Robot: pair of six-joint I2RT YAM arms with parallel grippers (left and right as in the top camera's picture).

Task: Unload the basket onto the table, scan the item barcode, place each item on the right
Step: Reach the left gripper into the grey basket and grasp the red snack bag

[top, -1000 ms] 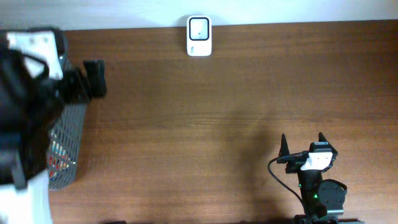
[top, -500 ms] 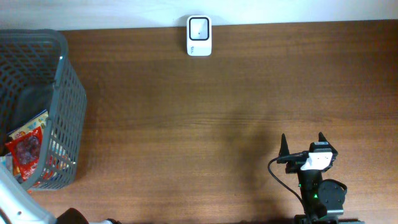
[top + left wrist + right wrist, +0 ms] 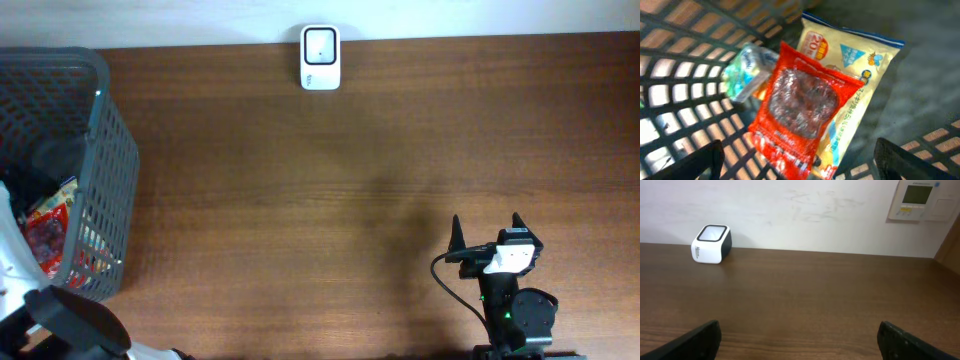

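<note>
My left gripper lowers into the basket [image 3: 110, 160] onto the red packet's dark middle [image 3: 46, 238] below it next, because that packet rests uncovered on top of the cream one.
A red snack packet [image 3: 800, 110] lies in the grey mesh basket [image 3: 110, 160] at the table's left; it also shows from overhead [image 3: 45, 238]. It rests on a cream and yellow packet [image 3: 862, 65], with a teal packet [image 3: 746, 70] beside it. My left gripper [image 3: 800, 167] hangs open above the red packet, its fingers wide on either side and touching nothing. The white barcode scanner [image 3: 320, 58] stands at the table's far edge, also seen in the right wrist view [image 3: 711, 244]. My right gripper [image 3: 487, 232] rests open at the front right, holding nothing.
The left arm's body [image 3: 70, 320] sits at the front left corner beside the basket. A wall thermostat [image 3: 920, 200] hangs behind the table. Bare wood tabletop [image 3: 320, 200] lies between basket, scanner and right arm.
The left arm, which covered the basket a second ago, has swung to the front left, so the basket's contents show. The right arm has not moved.
</note>
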